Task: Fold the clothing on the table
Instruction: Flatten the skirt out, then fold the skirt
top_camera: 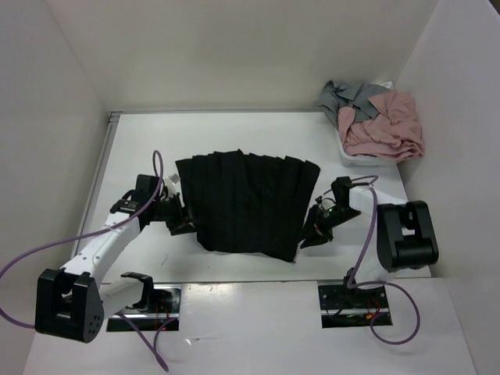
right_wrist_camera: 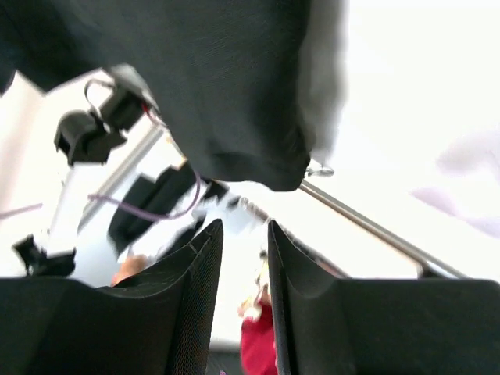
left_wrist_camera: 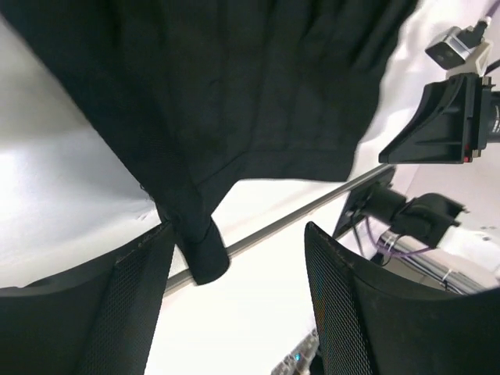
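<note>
The left gripper needs to turn to point down, go down onto the clothing's near corner (top_camera: 203, 245) (left_wrist_camera: 208, 264) and close there, because that corner hangs loose beside the open fingers.
The black pleated clothing (top_camera: 246, 203) lies spread flat in the middle of the white table (top_camera: 141, 141). My left gripper (top_camera: 184, 219) sits at its near left edge and my right gripper (top_camera: 312, 228) at its near right edge. In the left wrist view the left gripper (left_wrist_camera: 241, 228) is open wide, and a corner of the clothing (left_wrist_camera: 199, 250) hangs loose beside the left finger (left_wrist_camera: 133, 297), not pinched. In the right wrist view the right gripper (right_wrist_camera: 244, 226) stands a little open with nothing between its fingers. The clothing's hem (right_wrist_camera: 234, 148) hangs just beyond the tips.
A white bin (top_camera: 355, 160) at the back right holds a pink garment (top_camera: 387, 129) and a grey garment (top_camera: 351, 98). White walls close in the left, back and right sides. The table's metal rim (left_wrist_camera: 297, 215) runs along the near edge.
</note>
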